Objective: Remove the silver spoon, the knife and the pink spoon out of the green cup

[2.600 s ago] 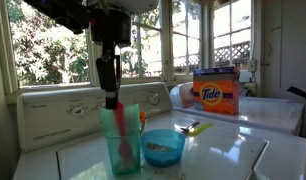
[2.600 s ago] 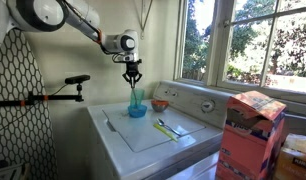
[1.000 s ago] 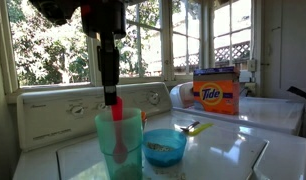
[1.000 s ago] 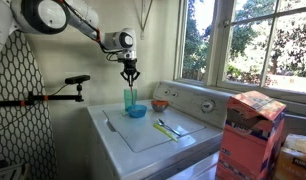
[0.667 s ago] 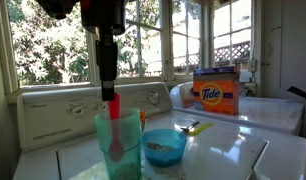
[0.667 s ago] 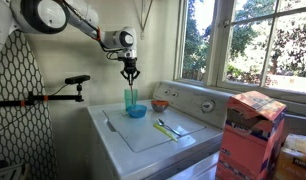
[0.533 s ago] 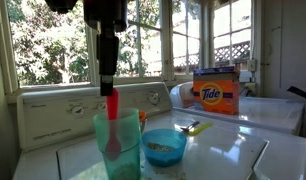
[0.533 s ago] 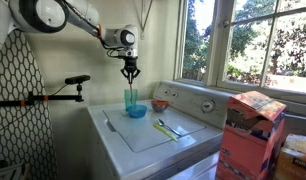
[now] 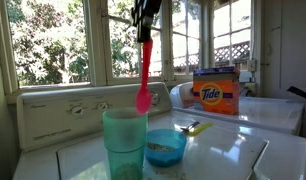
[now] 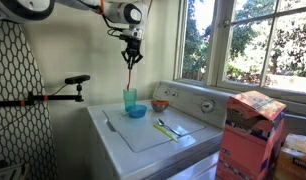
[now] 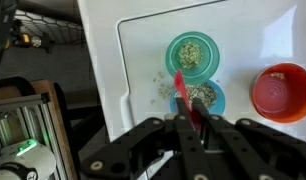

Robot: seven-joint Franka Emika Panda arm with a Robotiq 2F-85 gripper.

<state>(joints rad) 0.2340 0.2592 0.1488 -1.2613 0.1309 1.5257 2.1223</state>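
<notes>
The spoon's bowl is clear of the cup, so next I need to swing my gripper past the blue bowl and lower it to the lid beside the knife to let go of the pink spoon.
My gripper is shut on the handle of the pink spoon and holds it upright in the air, its bowl above the rim of the green cup. In an exterior view the gripper hangs high over the cup with the spoon below it. In the wrist view the spoon runs out from between the fingers of the gripper, above the cup. The yellow-green knife and the silver spoon lie on the washer lid to the right; both also show in an exterior view.
A low blue bowl with crumbs stands right beside the cup. An orange-red bowl sits further back. A Tide box stands on the neighbouring machine. A cardboard box is in front. Windows run behind the washer.
My gripper has risen up and somewhat sideways with the pink spoon. The spoon was down inside the green cup and now hangs wholly above its rim. The cup stays in place.
</notes>
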